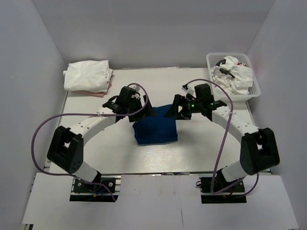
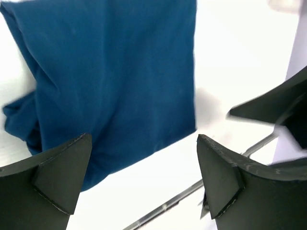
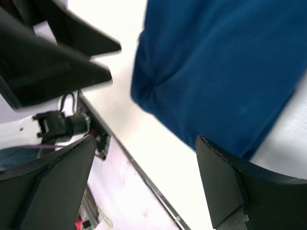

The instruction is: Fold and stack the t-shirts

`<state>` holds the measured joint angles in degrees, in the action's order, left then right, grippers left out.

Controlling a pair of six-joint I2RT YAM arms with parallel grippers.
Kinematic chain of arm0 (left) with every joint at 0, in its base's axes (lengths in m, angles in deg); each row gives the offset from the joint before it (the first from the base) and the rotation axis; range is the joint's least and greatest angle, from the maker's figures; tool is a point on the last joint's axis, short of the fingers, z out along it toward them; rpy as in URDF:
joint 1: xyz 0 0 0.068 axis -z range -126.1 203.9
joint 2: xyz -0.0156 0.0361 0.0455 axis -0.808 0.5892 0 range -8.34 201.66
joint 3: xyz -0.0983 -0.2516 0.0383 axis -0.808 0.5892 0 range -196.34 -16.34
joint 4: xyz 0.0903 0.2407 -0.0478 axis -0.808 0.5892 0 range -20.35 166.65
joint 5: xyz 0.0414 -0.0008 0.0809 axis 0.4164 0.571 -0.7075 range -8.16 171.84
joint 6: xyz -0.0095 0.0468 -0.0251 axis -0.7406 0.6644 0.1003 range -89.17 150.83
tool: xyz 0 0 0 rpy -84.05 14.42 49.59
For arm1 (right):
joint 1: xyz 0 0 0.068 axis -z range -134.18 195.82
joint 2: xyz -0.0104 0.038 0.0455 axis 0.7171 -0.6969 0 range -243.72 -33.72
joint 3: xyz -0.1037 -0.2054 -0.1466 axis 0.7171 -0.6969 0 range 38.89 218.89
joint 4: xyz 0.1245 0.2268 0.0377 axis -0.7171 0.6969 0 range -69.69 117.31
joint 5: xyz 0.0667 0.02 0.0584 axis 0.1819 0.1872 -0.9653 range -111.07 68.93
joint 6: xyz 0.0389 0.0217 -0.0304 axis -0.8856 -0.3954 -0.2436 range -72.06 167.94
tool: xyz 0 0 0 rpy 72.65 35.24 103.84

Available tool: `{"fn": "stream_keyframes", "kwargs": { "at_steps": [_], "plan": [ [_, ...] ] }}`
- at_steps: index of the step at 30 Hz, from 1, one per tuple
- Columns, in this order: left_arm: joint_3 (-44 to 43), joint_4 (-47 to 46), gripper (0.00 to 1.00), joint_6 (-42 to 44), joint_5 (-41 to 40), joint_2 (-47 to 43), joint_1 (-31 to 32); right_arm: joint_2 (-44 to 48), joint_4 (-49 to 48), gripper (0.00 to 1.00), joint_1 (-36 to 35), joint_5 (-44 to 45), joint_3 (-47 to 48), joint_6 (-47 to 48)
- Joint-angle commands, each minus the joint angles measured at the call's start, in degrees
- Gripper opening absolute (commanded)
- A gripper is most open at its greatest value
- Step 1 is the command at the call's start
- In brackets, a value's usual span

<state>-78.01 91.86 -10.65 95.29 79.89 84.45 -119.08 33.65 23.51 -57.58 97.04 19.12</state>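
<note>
The left gripper is open above the navy t-shirt, so next it should move down onto the t-shirt's left side [image 2: 84,178] with its fingers astride the cloth.
A navy blue t-shirt [image 1: 156,127] lies folded in a rough square at the middle of the table. It fills the upper part of the left wrist view [image 2: 115,72] and the upper right of the right wrist view [image 3: 220,67]. My left gripper [image 1: 144,109] hovers over its far left corner, open [image 2: 144,139], with nothing between the fingers. My right gripper [image 1: 173,111] hovers over the far right corner, also open and empty [image 3: 145,139]. A folded white t-shirt pile [image 1: 88,75] sits at the back left. More white t-shirts [image 1: 237,76] lie crumpled in the basket.
The white mesh basket [image 1: 228,54] stands at the back right corner. Pale walls close in on the table at the left, back and right. The table's metal front edge [image 2: 172,203] runs on the near side, well short of both grippers. Purple cables loop off both arms.
</note>
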Motion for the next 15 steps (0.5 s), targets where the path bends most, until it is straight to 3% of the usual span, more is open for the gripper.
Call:
{"fn": "stream_keyframes", "kwargs": {
  "at_steps": [1,8,15],
  "plan": [
    [-0.21,-2.43,1.00,-1.41,-3.43,-1.40,-0.49,1.43,-5.51,0.90,-1.33,-3.83,-3.83,-2.20],
    [0.59,-6.31,1.00,-3.88,-2.03,7.21,-0.49,-2.43,-12.02,0.90,-2.48,-5.32,-10.33,-4.14],
    [0.05,1.16,1.00,-5.81,-8.26,10.48,-0.49,-7.00,-16.49,0.90,-2.22,-1.55,-16.13,-4.84]
  ]
}}
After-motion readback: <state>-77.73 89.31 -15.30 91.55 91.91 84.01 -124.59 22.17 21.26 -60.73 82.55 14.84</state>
